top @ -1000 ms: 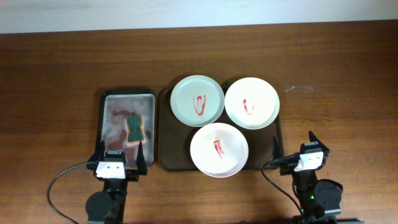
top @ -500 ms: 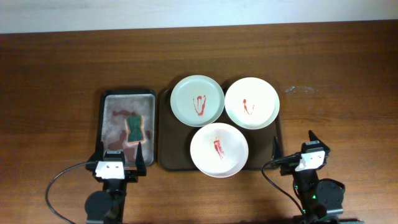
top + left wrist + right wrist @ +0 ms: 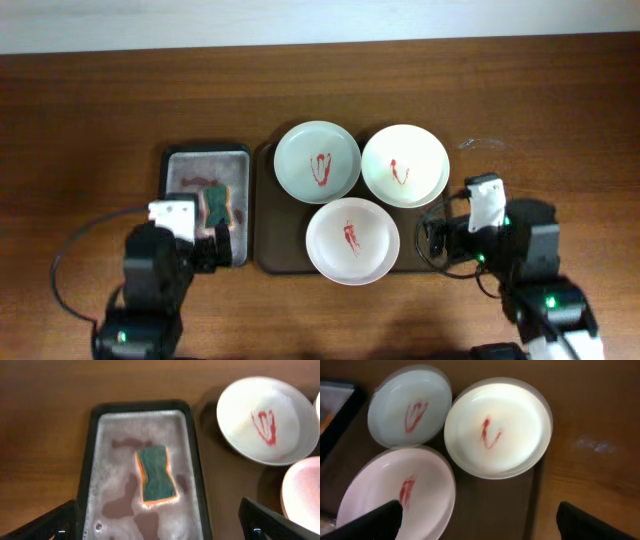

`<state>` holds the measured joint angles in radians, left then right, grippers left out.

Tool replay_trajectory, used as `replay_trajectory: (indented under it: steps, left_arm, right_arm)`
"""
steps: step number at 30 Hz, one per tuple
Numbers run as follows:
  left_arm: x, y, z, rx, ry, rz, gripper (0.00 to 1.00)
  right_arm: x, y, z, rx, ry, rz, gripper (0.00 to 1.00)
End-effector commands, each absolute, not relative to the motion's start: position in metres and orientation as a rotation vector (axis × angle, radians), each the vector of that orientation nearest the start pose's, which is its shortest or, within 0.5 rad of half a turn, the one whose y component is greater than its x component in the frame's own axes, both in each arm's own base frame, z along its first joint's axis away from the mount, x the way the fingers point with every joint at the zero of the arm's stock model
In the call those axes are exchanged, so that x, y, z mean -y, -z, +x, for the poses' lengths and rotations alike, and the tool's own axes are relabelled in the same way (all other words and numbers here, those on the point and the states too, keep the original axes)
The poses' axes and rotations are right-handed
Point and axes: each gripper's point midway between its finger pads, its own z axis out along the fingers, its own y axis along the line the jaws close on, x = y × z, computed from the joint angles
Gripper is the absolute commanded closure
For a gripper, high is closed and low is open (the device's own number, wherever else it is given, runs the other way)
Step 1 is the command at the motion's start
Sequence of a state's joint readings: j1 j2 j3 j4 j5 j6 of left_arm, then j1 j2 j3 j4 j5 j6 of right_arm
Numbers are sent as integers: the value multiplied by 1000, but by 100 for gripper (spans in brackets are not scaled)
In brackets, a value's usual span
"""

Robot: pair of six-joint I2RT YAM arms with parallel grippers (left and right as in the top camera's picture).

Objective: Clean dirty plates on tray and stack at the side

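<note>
The open fingers of my left gripper go down and outward next onto the green and orange sponge, on its middle (image 3: 215, 204) (image 3: 157, 475), across its narrow width, as it lies below and outward.
Three plates with red sauce streaks lie on the dark brown tray (image 3: 270, 252): a pale green one (image 3: 317, 162) at the back left, a white one (image 3: 404, 165) at the back right, and a white one (image 3: 352, 240) in front. In the right wrist view they show as the green plate (image 3: 410, 405), the back white plate (image 3: 497, 427) and the front plate (image 3: 395, 490). My right gripper (image 3: 480, 522) is open and empty over the tray's front right corner (image 3: 495, 505). My left gripper (image 3: 160, 525) is open and empty above the front of the sponge tray (image 3: 92, 460).
A green and orange sponge (image 3: 156, 475) lies in soapy water in the small grey metal tray (image 3: 207, 160), left of the brown tray. The green plate (image 3: 267, 420) shows in the left wrist view. Bare wooden table (image 3: 540, 120) surrounds both trays.
Both arms have lifted from the table's front edge and moved forward. The left one now hangs over the sponge tray, the right one over the brown tray's right front corner. The plates have not moved.
</note>
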<state>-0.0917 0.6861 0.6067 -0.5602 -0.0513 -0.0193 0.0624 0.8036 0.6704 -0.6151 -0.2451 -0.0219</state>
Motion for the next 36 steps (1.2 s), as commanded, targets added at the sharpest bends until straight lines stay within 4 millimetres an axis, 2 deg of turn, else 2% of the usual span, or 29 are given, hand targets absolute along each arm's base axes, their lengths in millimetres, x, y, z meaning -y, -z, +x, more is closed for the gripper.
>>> replay_trajectory:
  steps: [1, 4, 6, 9, 11, 13, 15, 18, 21, 22, 25, 29, 34, 35, 36]
  left_arm:
    - [26, -169, 273, -2364, 74, 74, 1]
    - [31, -155, 278, -2486, 100, 87, 1]
    - [33, -145, 279, -2525, 110, 91, 1]
    - [37, -145, 284, -2517, 138, 100, 0]
    - [38, -155, 297, -2451, 140, 100, 1]
    - [33, -165, 321, -2360, 91, 81, 1]
    - [23, -156, 338, -2356, 17, 49, 0]
    - [20, -117, 350, -2455, -24, 42, 13]
    - [16, -80, 356, -2542, -36, -29, 44]
    - [16, -73, 356, -2558, -38, -29, 52]
    - [17, -45, 353, -2635, -32, -73, 54]
    - [16, -27, 349, -2691, -44, -73, 56]
    - [8, -25, 348, -2691, -106, -86, 61]
    - [8, -25, 348, -2692, -106, -85, 64]
    - [8, -24, 348, -2694, -107, -85, 73]
  right_arm:
    - [-67, -176, 270, -2383, -368, -234, 1]
    - [-68, -171, 272, -2497, -394, -223, 1]
    - [-80, -170, 273, -2519, -486, -245, 1]
    - [-85, -170, 277, -2505, -524, -258, 1]
    - [-85, -170, 277, -2505, -523, -258, 1]
    - [-85, -170, 277, -2505, -523, -258, 1]
    - [-85, -170, 277, -2506, -523, -258, 1]
    - [-85, -170, 277, -2506, -523, -258, 1]
    - [-85, -170, 277, -2508, -523, -258, 1]
    - [-85, -170, 276, -2509, -523, -258, 1]
    - [-84, -169, 277, -2510, -518, -256, 1]
    - [-84, -169, 276, -2511, -519, -256, 1]
    - [-84, -169, 276, -2512, -519, -256, 1]
    - [-84, -169, 276, -2511, -519, -256, 1]
    - [-84, -169, 276, -2511, -519, -256, 1]
